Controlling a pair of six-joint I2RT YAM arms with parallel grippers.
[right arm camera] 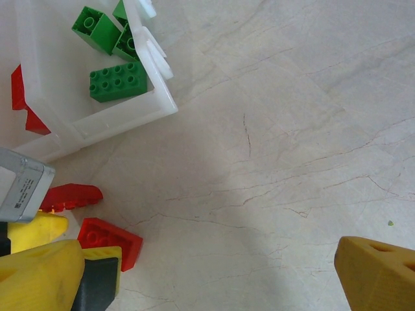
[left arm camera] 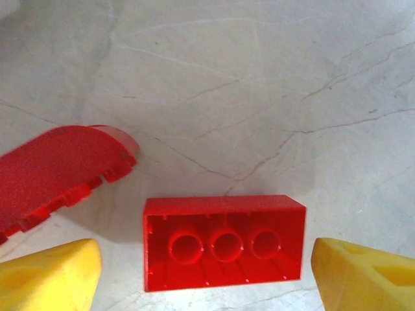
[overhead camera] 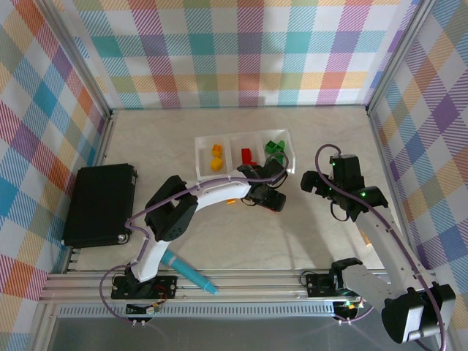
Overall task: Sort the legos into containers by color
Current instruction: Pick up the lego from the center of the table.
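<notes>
The upside-down red lego point(left arm camera: 224, 244) below is already between my open fingers, so I should next lower my left gripper's fingers around it and close on its short ends.
A red lego point(left arm camera: 224, 243) lies upside down on the table, its hollow underside up, between the two yellow fingertips point(left arm camera: 48, 275) of my left gripper point(left arm camera: 207, 278). The jaws stand open, astride it without touching. A second, curved red lego point(left arm camera: 58, 172) lies just to its left. From the right wrist both red legos point(right arm camera: 110, 241) show beside the tray. The containers point(overhead camera: 197, 155) hold yellow legos point(overhead camera: 216, 157) on the left, red point(overhead camera: 247, 155) in the middle and green point(overhead camera: 275, 148) on the right. My right gripper point(overhead camera: 311, 184) hovers open over bare table, right of the tray.
A large black box point(overhead camera: 99, 205) sits at the left edge. A teal pen-like cylinder point(overhead camera: 190, 274) lies near the left arm's base. A small orange piece point(overhead camera: 231, 200) peeks out by the left arm. The tray's near corner point(right arm camera: 123, 113) is close to both grippers.
</notes>
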